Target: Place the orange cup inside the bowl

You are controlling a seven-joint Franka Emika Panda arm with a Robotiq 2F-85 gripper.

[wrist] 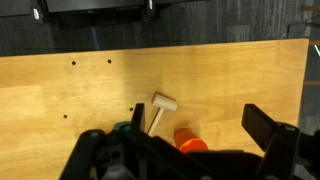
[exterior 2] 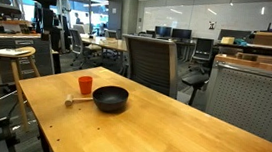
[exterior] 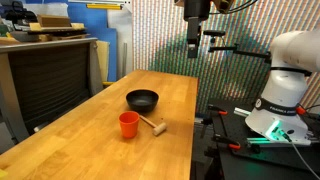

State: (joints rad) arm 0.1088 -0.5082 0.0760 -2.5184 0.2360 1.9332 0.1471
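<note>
The orange cup stands upright far below my gripper and outward of it, so my gripper will next move outward and down onto the orange cup's rim facing the bowl (wrist: 182, 145).
The orange cup (exterior: 129, 124) stands upright on the wooden table, beside the black bowl (exterior: 142, 100). Both also show in an exterior view, the cup (exterior 2: 85, 84) and the bowl (exterior 2: 111, 99). My gripper (exterior: 193, 45) hangs high above the table, well clear of both, open and empty; it also shows in an exterior view (exterior 2: 47, 19). In the wrist view the open fingers (wrist: 200, 125) frame the cup (wrist: 190, 141) far below. The bowl cannot be made out in the wrist view.
A pale wooden mallet (exterior: 153, 124) lies on the table next to the cup, also in the wrist view (wrist: 160, 106). The table (exterior: 90, 140) has edges on all sides. A stool (exterior 2: 11, 59) and office chairs (exterior 2: 153, 60) stand around it.
</note>
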